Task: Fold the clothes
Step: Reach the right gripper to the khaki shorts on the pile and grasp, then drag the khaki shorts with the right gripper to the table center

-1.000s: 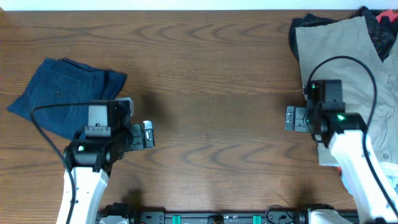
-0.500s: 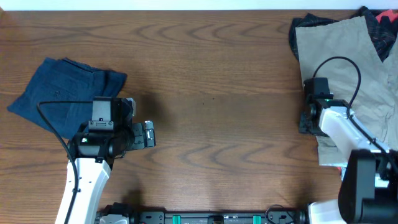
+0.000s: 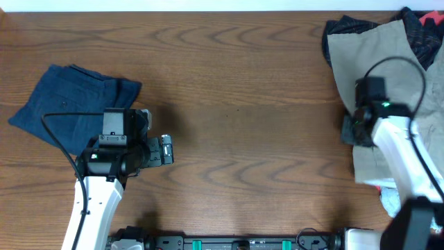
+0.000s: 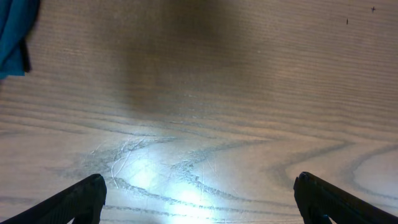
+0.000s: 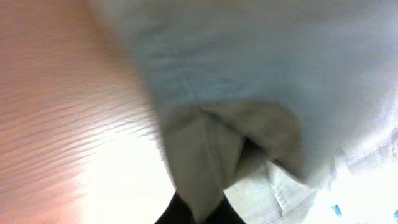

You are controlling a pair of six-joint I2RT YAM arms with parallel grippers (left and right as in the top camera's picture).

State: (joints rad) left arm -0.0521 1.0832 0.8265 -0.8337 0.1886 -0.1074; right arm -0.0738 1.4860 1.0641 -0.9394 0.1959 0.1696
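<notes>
My right gripper draws the shorts' edge over the bare middle wood next and releases it there, as that spot lies to the gripper's left in the overhead view.
The khaki shorts [image 3: 388,62] lie spread at the table's right end, over a dark plaid garment [image 3: 424,26]. My right gripper [image 3: 350,130] is at their left edge and shut on it. In the right wrist view a fold of the khaki shorts [image 5: 249,74] is pinched between the dark fingers of the right gripper [image 5: 199,214]. Navy shorts [image 3: 69,104] lie folded at the far left. Just right of them my left gripper [image 3: 166,149] hangs open over bare wood, and nothing sits between the fingertips of the left gripper [image 4: 199,186].
The wooden table [image 3: 236,83] runs between the two piles. A pale garment edge [image 3: 390,196] shows at the lower right under the right arm. A blue cloth corner [image 4: 12,37] shows at the left wrist view's upper left.
My right gripper has turned onto the left edge of the khaki shorts and closed on it. The left arm has barely moved and stays open.
</notes>
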